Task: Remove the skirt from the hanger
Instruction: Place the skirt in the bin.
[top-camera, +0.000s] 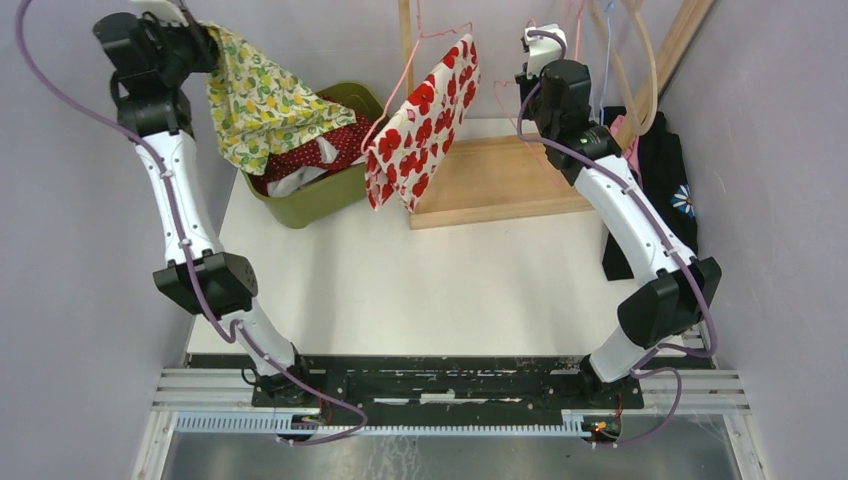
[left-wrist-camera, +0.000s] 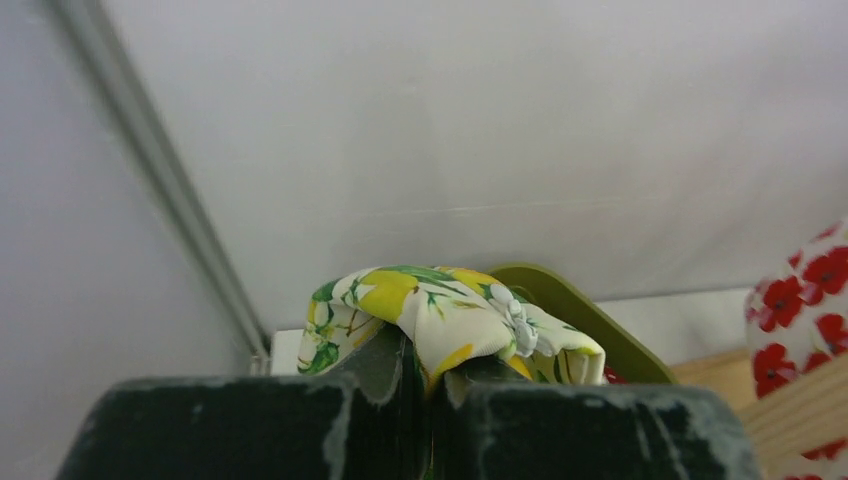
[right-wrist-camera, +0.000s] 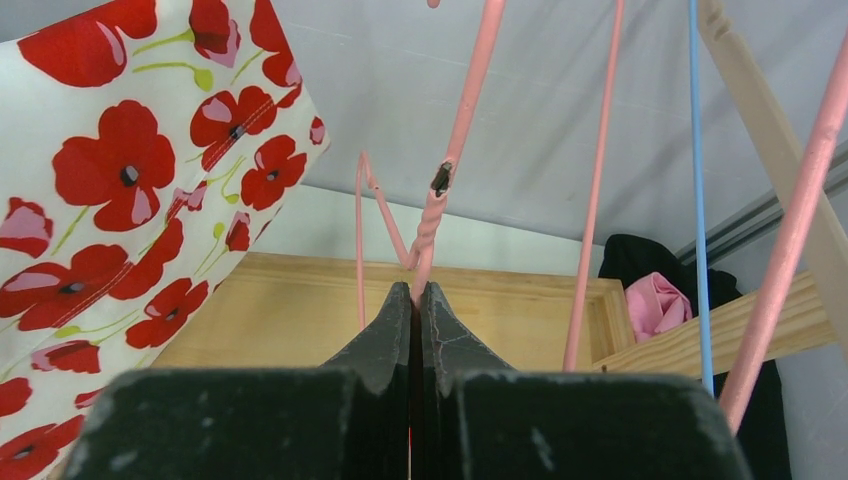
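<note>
My left gripper should next move sideways and down into the green bin, which is below and to its right in the top view, to release the skirt.
My left gripper is raised at the far left, shut on a white skirt with yellow lemons. The skirt hangs from it down into the green bin. In the left wrist view the fabric bunches over the closed gripper. My right gripper is shut on the twisted neck of a bare pink hanger, as the right wrist view shows. A second skirt, white with red poppies, hangs on another pink hanger between the arms.
The bin also holds red and white clothes. A wooden rack with a plank base stands at the back, with more pink and blue hangers. A black garment and a pink cloth lie at the right.
</note>
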